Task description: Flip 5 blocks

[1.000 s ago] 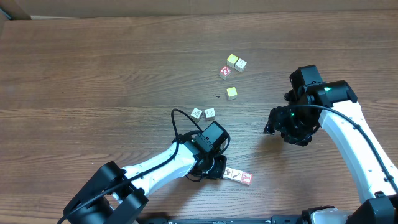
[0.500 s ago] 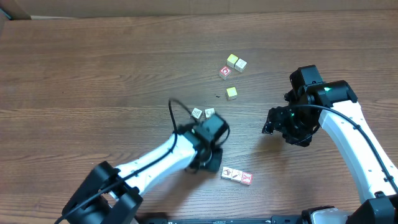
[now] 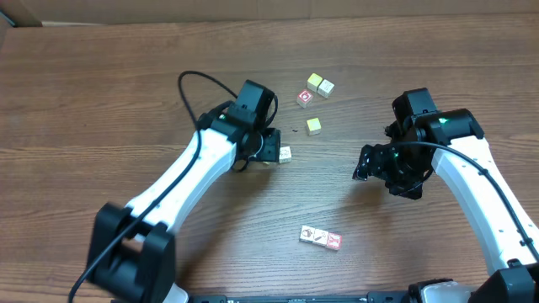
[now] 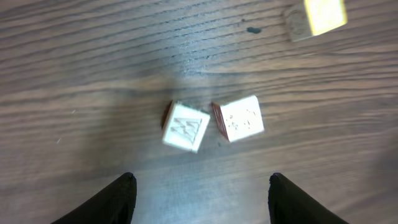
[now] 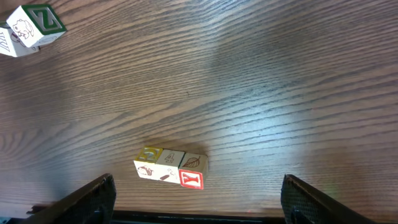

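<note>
The zigzag-marked pale block lies crooked below the open fingers, so next my left gripper will move down and turn slightly to bring its fingers around that block.
Two pale blocks (image 4: pixel 185 127) (image 4: pixel 239 118) lie side by side in the left wrist view, just ahead of my left gripper (image 4: pixel 202 186), which hangs open and empty above the table. In the overhead view that gripper (image 3: pixel 268 150) covers one of them, and the other block (image 3: pixel 285 154) shows beside it. A short row of three blocks (image 5: pixel 169 168) with red marks lies near the front edge (image 3: pixel 321 238). My right gripper (image 5: pixel 199 205) is open behind and to the right of it, well above the table, at mid right (image 3: pixel 366 164). A red-marked block (image 3: pixel 305 98) sits further back.
Yellow-topped cubes (image 3: pixel 314 82) (image 3: pixel 313 125) and a pale cube (image 3: pixel 326 87) stand at the back centre; one yellow cube (image 4: pixel 323 15) shows ahead of the left gripper. A green "Z" cube (image 5: pixel 37 25) is at the top left of the right wrist view. A black cable (image 3: pixel 198 84) loops over the left arm.
My left arm has swung from beside the front row back and left to the pair in the middle, and its jaws have opened. The right gripper has opened a little wider.
</note>
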Controlling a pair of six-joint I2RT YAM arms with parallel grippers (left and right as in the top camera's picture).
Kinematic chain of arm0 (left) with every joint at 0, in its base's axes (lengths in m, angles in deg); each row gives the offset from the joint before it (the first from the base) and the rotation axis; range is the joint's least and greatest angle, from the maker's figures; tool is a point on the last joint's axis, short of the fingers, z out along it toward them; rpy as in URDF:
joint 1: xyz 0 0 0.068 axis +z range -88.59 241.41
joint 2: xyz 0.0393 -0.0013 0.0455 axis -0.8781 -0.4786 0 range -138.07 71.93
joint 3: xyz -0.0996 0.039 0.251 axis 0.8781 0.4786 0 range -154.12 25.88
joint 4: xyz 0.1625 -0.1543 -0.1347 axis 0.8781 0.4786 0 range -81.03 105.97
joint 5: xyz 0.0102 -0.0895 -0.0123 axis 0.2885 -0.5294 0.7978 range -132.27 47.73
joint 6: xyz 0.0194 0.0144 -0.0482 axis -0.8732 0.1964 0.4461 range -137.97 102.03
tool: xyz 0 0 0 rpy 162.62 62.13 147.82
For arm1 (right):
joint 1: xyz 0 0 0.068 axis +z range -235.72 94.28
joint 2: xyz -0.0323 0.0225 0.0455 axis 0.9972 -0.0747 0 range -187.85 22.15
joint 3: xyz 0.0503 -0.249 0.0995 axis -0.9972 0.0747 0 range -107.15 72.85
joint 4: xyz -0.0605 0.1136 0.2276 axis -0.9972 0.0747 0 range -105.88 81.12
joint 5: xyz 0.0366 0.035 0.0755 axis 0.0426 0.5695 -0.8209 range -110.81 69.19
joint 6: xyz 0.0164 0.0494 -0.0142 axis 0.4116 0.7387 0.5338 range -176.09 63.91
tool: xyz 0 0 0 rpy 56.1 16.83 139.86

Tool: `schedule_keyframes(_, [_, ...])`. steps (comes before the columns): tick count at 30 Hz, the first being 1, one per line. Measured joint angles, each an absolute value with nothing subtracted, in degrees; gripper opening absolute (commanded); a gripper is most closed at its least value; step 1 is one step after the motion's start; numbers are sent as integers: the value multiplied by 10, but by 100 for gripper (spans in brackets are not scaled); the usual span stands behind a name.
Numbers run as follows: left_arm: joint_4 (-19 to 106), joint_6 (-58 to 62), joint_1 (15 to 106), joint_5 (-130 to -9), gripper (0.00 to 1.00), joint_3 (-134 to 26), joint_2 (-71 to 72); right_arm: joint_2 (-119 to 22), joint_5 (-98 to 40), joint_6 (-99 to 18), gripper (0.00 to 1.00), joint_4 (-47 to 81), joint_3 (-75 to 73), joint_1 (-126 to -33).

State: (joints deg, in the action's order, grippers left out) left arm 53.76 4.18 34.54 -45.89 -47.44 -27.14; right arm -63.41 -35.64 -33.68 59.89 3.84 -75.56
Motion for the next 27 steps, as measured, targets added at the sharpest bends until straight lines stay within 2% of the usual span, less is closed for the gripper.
schedule_keyframes(5, [563,2,345,-461,48,-511,-355,-634,-356,-337,86,600,38,-756])
schedule_keyframes(9, [579,-21,347,-461,48,-534,-414,-634,-356,-337,86,603,38,-756])
schedule_keyframes(16, [571,-55,362,-461,47,-537,-425,-634,-356,-337,86,603,38,-756])
schedule_keyframes(22, [560,-78,363,-462,29,-538,-425,-634,-356,-337,86,604,38,-756])
schedule_keyframes(27, [561,-79,363,-463,20,-540,-425,-634,-356,-337,86,607,38,-756])
